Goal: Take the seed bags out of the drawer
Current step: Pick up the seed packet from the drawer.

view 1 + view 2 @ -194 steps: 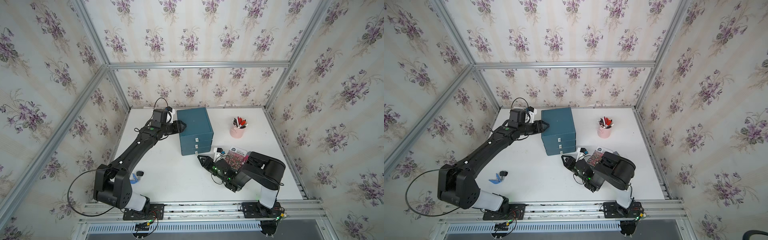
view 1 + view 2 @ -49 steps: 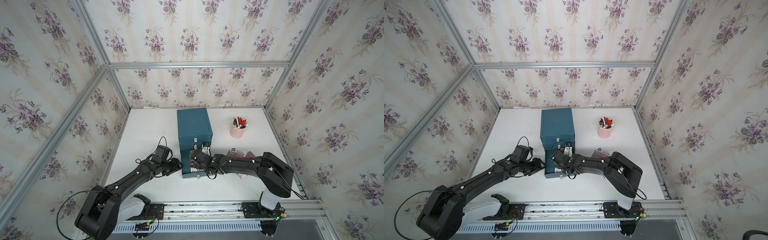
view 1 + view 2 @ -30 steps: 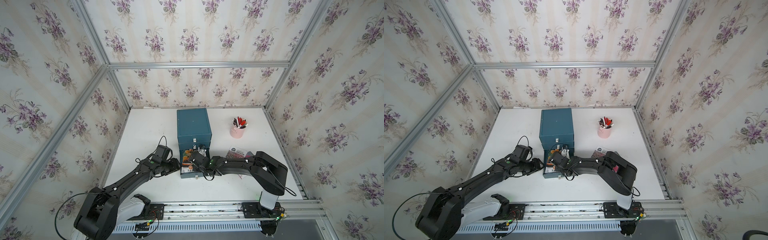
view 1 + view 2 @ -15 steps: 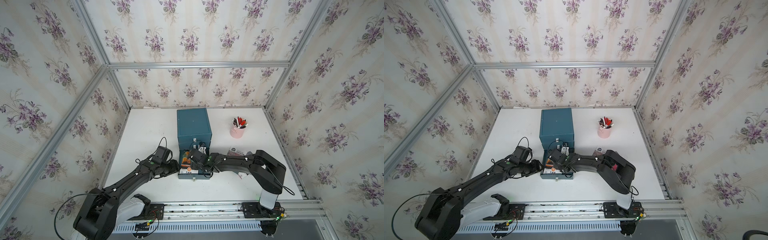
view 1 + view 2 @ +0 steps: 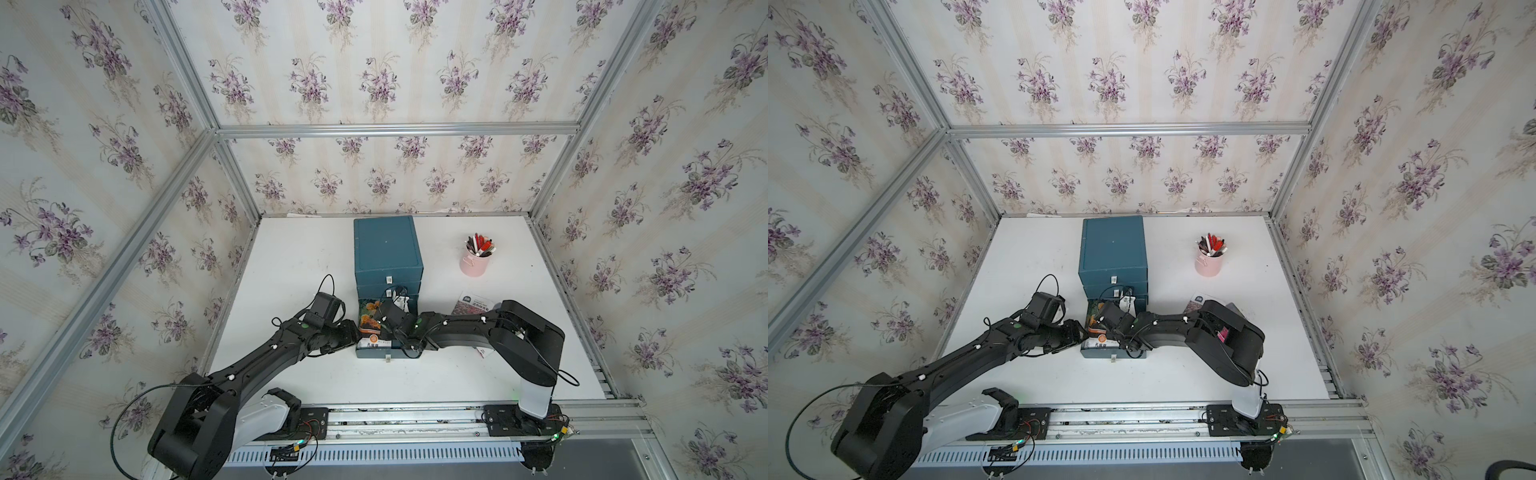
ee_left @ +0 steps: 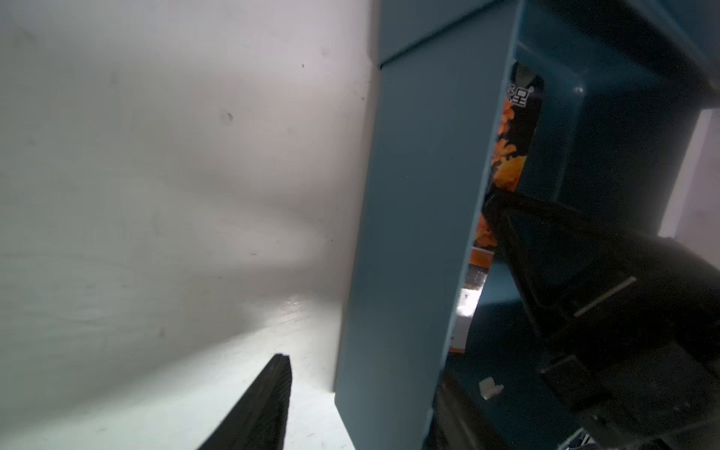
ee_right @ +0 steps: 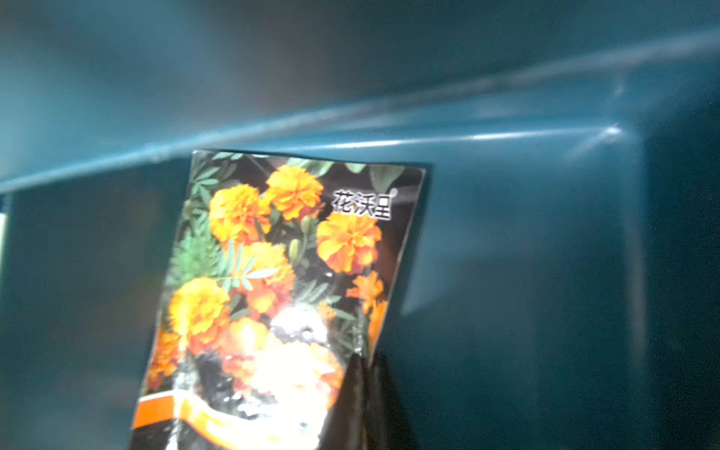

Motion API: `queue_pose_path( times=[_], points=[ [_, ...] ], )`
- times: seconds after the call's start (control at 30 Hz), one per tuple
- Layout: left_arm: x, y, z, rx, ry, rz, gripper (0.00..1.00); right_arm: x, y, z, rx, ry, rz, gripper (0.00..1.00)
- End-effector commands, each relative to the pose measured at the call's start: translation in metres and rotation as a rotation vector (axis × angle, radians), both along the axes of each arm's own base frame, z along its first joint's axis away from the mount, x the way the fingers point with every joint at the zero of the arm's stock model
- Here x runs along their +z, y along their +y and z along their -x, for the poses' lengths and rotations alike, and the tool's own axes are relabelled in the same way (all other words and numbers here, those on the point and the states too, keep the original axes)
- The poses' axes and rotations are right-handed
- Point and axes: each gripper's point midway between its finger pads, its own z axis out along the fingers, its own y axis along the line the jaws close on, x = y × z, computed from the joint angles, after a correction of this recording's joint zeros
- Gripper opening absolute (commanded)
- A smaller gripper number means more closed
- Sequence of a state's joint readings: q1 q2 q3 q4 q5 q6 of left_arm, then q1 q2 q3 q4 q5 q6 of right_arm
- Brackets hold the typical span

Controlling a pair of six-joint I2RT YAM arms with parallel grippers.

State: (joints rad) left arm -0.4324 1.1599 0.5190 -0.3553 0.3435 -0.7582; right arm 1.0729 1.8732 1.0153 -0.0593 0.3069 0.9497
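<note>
The second seed bag is past the side of the drawer. I will next lift the marigold bag over that side with my right gripper, lower it there and let go.
The teal chest's bottom drawer stands pulled out. An orange-marigold seed bag lies in it. My right gripper reaches into the drawer, shut on that bag's side edge. My left gripper is open astride the drawer's left wall, one finger outside and one inside. A second seed bag lies on the table, partly under the right arm.
The teal chest stands mid-table with its upper drawers shut. A pink cup of pens is at the back right. Aluminium frame posts and papered walls close in the white table.
The drawer has been opened toward the table's front, and my left gripper has come down to its wall. My right gripper opened, then shut on the marigold bag's edge.
</note>
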Motion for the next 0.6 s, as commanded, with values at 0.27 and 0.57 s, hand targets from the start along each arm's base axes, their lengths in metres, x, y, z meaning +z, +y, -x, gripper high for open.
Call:
queue_pose_path(
  times=[0.27, 0.57],
  points=[
    [-0.009, 0.014, 0.008, 0.029, 0.042, -0.07, 0.56, 0.079, 0.011, 0.02, 0.078, -0.022, -0.179, 0.0],
    [-0.006, 0.013, 0.007, 0.037, 0.039, -0.064, 0.56, 0.119, -0.013, 0.039, 0.059, -0.042, -0.242, 0.0]
  ],
)
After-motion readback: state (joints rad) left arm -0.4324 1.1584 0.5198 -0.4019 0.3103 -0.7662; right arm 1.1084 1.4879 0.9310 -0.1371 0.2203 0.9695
